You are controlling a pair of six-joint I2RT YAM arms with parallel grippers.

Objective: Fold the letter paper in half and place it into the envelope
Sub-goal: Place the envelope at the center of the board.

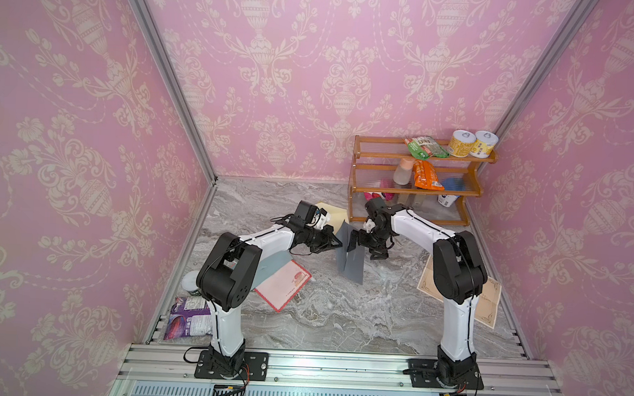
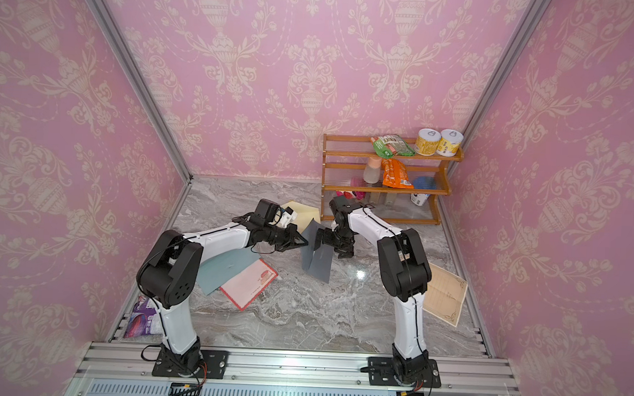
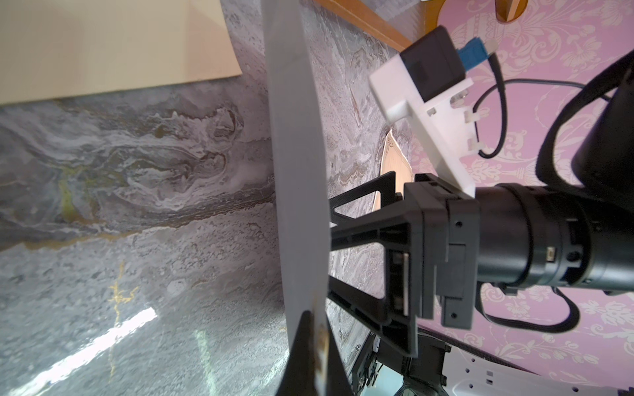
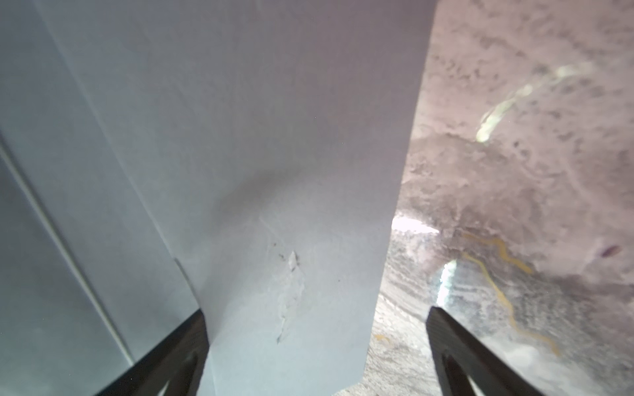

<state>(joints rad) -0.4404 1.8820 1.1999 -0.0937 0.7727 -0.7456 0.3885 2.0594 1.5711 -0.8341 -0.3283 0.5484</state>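
The grey envelope's near side edge needs to come down next toward the bare marble below my left gripper and be released there, since my left gripper still holds that side up off the marble.
A grey envelope stands on edge mid-table, its lower corner on the marble. My left gripper (image 1: 339, 246) (image 2: 305, 244) (image 3: 317, 329) is shut on the grey envelope's (image 3: 295, 154) near side edge. From the other side my right gripper (image 1: 354, 241) (image 2: 319, 239) (image 4: 317, 313) is wide open, with a panel of the grey envelope lying between its fingers, not pinched. A beige letter paper (image 1: 489, 302) (image 2: 447, 296) with an ornate border lies flat at the right, partly under the right arm.
A wooden shelf (image 1: 411, 190) with cans and packets stands at the back right, close behind the right wrist. A cream envelope (image 1: 335, 214) lies behind the left gripper. A red-bordered card (image 1: 286, 284) on a teal sheet lies at the left, and a purple packet (image 1: 189, 318) at the front left.
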